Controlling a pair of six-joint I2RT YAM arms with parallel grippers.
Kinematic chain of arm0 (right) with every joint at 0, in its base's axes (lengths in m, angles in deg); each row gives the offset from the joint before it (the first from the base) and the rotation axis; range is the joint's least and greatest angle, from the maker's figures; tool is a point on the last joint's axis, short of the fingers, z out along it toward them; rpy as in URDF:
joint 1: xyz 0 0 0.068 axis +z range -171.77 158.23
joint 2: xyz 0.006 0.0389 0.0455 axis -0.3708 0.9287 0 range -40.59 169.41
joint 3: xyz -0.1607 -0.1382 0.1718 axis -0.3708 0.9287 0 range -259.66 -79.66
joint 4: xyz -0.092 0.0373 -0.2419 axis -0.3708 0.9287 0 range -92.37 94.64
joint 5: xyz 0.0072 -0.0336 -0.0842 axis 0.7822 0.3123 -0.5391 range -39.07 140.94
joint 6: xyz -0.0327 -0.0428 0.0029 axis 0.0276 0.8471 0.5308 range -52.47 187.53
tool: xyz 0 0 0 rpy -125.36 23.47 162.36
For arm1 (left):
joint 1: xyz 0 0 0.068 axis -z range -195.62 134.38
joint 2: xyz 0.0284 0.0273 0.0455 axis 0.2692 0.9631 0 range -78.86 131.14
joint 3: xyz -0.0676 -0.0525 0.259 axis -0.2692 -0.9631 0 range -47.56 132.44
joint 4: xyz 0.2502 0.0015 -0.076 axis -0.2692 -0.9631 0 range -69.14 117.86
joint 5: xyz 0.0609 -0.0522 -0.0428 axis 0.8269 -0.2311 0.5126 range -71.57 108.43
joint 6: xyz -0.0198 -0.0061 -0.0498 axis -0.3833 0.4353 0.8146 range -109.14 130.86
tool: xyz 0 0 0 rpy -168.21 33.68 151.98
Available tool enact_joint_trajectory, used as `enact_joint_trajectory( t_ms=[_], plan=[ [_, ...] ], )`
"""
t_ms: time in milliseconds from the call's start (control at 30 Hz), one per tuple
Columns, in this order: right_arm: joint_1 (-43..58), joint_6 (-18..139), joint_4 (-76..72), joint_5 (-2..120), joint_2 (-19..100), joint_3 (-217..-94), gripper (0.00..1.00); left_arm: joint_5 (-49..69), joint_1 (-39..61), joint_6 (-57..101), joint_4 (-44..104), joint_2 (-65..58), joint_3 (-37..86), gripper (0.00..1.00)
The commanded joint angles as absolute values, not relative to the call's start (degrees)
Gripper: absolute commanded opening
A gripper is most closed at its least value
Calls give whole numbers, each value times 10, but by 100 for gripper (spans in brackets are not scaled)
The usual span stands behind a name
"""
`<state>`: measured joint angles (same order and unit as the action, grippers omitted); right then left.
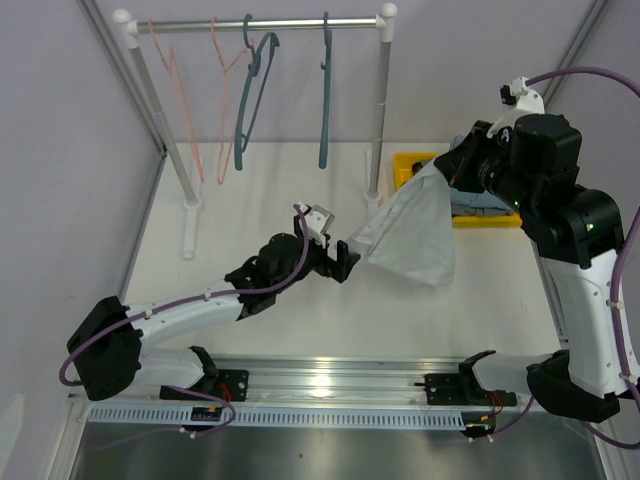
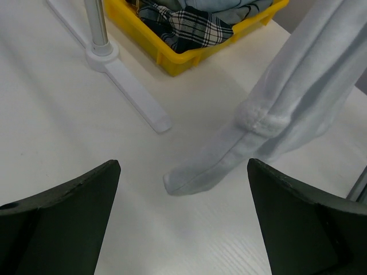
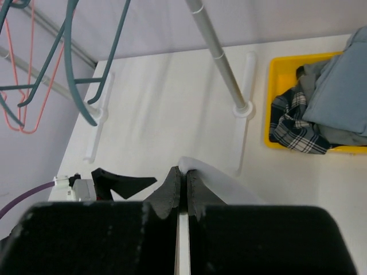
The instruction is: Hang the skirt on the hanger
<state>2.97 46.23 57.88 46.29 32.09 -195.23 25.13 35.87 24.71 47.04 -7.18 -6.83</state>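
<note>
The skirt's lower corner sits right of my left gripper in the top view, lined up between its open fingers, so next I advance that way onto it.
The pale grey skirt (image 1: pixel 415 225) hangs spread above the table, its upper corner pinched in my right gripper (image 1: pixel 447 167), which is shut on it. In the right wrist view the fabric (image 3: pixel 229 183) bulges from between the closed fingers (image 3: pixel 183 172). My left gripper (image 1: pixel 346 262) is open and empty, just short of the skirt's lower left corner (image 2: pixel 189 177), which hangs in the air beyond its fingers (image 2: pixel 183 166). Two teal hangers (image 1: pixel 250 95) (image 1: pixel 325 100) and two pink ones (image 1: pixel 170 80) hang on the rail (image 1: pixel 260 22).
A yellow bin (image 1: pixel 415 160) of folded clothes, including a plaid piece (image 2: pixel 189 26), stands at the back right behind the skirt. The rack's right post (image 1: pixel 380 110) and its white foot (image 2: pixel 137 94) stand close to the bin, between the skirt and the hangers.
</note>
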Motion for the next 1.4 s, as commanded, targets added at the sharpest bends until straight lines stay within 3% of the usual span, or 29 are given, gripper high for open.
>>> enact_joint_trajectory(
  t_ms=[0,200,267,533,633,667,733,767,867,1133,1367],
  plan=[
    [42,455,558,492,309,-1952,0,235,364,204,515,-76,-46,99],
    [46,451,550,503,316,-1951,0,155,365,191,515,-31,-11,94],
    [45,450,547,509,320,-1956,0,149,365,195,520,-13,6,88],
    [45,456,571,518,346,-2009,0,159,365,190,524,54,49,83],
    [46,457,574,516,349,-2017,0,160,366,195,517,54,53,66],
    [47,457,574,515,348,-2017,0,164,366,197,511,52,52,50],
    [46,457,574,512,345,-2012,0,171,371,200,498,38,53,32],
    [46,458,579,510,344,-2011,0,171,373,201,483,30,51,18],
    [46,462,585,467,330,-1996,0,175,393,196,434,-8,56,0],
    [43,476,514,365,324,-1894,0,189,487,289,228,-115,75,0],
    [60,486,377,434,519,-1875,0,261,457,427,81,-165,32,0]
  ],
)
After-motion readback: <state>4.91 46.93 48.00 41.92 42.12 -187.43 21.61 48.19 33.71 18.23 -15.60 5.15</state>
